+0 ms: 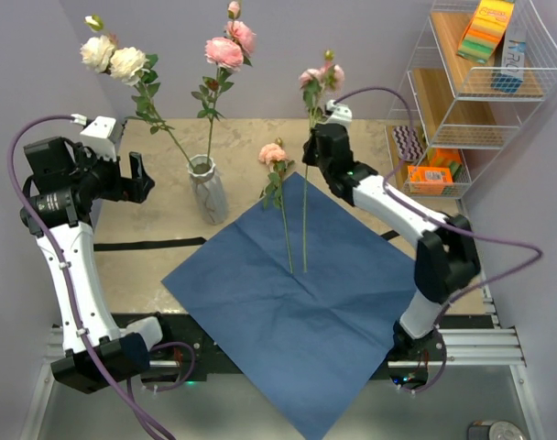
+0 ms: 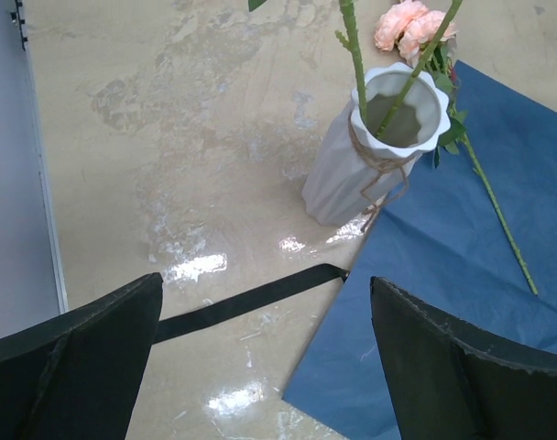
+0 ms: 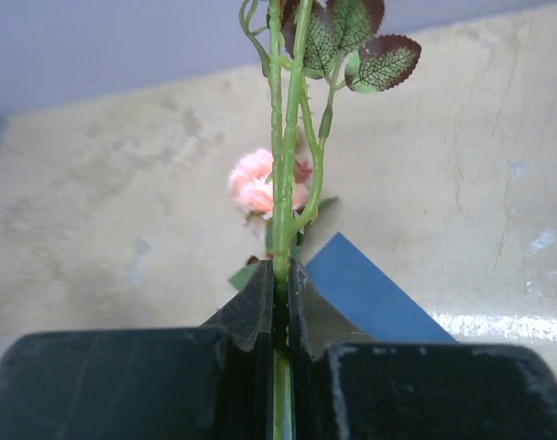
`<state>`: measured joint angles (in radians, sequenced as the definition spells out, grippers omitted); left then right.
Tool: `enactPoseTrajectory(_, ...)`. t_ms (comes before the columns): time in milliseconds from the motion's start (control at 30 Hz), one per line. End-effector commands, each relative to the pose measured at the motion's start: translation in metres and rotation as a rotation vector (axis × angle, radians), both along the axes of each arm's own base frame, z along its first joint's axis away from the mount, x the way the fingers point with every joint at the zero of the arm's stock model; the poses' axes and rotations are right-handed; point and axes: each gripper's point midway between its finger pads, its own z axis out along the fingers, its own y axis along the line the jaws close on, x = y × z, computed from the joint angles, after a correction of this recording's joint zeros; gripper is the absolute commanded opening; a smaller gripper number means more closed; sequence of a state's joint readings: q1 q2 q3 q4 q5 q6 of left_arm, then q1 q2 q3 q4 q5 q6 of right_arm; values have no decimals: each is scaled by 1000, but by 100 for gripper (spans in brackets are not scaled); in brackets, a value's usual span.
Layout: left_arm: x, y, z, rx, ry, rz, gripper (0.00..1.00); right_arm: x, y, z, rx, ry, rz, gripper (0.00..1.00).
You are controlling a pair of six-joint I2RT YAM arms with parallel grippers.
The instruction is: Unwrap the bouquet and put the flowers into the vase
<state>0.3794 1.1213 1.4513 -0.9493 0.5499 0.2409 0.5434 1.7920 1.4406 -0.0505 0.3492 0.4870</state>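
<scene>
Next I should raise the pink flower's long stem, swing it over, lower and release, since the vase's opening is to the left of my right gripper in the top view.
The bouquet is apart: its blue paper lies spread flat on the table. The whitish vase holds two flowers, one with white roses and one with pink roses. My right gripper is shut on the thin green stem of a third, pink flower, holding it slanted, its head toward the back and its lower end over the paper. A peach rose lies on the paper beside it. My left gripper stands open left of the vase, holding nothing.
A black ribbon lies on the table left of the paper. A white wire shelf with sponges and small boxes stands at the back right. The paper's near corner hangs over the table's front edge.
</scene>
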Motion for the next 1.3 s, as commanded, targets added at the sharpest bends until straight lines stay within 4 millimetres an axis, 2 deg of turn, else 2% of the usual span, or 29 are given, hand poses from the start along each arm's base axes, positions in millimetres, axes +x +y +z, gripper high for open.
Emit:
enactPoseTrajectory(0,-8,-12,22,-15,-55,-60,99,-36,-14,129,205,-390,7,0)
enactPoseTrajectory(33,-8,-14,23,-18,-60,-70,99,-51,-12,127,172,-437,53,0)
enactPoseTrajectory(67,-9,-18,25,-30,-66,-89,99,-73,-8,182,245,-619,116,0)
enactPoseTrajectory(133,-9,-21,26,-45,-60,-103,99,-100,6,210,200,-761,204,0)
enactPoseTrajectory(167,-10,-24,31,-49,-72,-118,99,-113,14,232,205,-827,252,0)
enactPoseTrajectory(200,-10,-25,31,-57,-67,-123,99,-125,27,244,201,-861,304,0)
enactPoseTrajectory(233,-11,-29,34,-65,-72,-143,99,-132,29,268,194,-916,318,0)
enactPoseTrajectory(300,-15,-34,40,-69,-82,-175,99,-145,43,290,214,-972,369,0)
enactPoseTrajectory(333,-18,-41,44,-69,-99,-217,99,-152,45,315,234,-1025,383,0)
enactPoseTrajectory(367,-23,-44,50,-64,-114,-233,99,-158,49,329,244,-1061,402,0)
enactPoseTrajectory(400,-26,-47,54,-61,-128,-252,99,-163,66,333,240,-1082,448,0)
enactPoseTrajectory(433,-29,-53,59,-63,-146,-284,99,-173,67,359,259,-1143,456,0)
enactPoseTrajectory(467,-32,-56,67,-56,-170,-296,99,-181,72,372,273,-1191,472,0)
enactPoseTrajectory(500,-33,-58,71,-58,-181,-307,99,-187,89,373,280,-1221,515,0)
enactPoseTrajectory(567,-33,-60,81,-64,-205,-313,99,-205,89,403,317,-1377,505,0)
enactPoseTrajectory(600,-33,-61,83,-66,-212,-314,99,-213,94,410,338,-1416,518,0)
enactPoseTrajectory(633,-33,-61,84,-75,-210,-311,99,-211,105,419,362,-1447,527,0)
enactPoseTrajectory(700,-30,-60,84,-80,-207,-309,99,-214,114,432,420,-1467,544,0)
enactPoseTrajectory(733,-29,-59,82,-81,-199,-303,99,-212,125,439,453,-1483,564,0)
enactPoseTrajectory(800,-28,-59,78,-83,-193,-301,99,-213,137,445,475,-1490,573,0)
enactPoseTrajectory(833,-28,-57,77,-80,-194,-294,99,-217,134,459,497,-1524,564,0)
enactPoseTrajectory(867,-28,-57,74,-78,-199,-294,99,-209,149,449,489,-1511,581,0)
enactPoseTrajectory(933,-28,-57,72,-72,-202,-291,99,-210,152,456,511,-1531,574,0)
enactPoseTrajectory(967,-29,-57,72,-67,-206,-291,99,-201,162,446,512,-1513,574,0)
enactPoseTrajectory(1067,-30,-55,74,-52,-214,-285,99,-194,168,441,513,-1515,563,0)
enactPoseTrajectory(1200,-28,-56,72,-54,-207,-291,99,-176,185,418,508,-1486,550,0)
enactPoseTrajectory(1267,-27,-56,69,-66,-197,-294,99,-170,189,413,507,-1475,541,0)
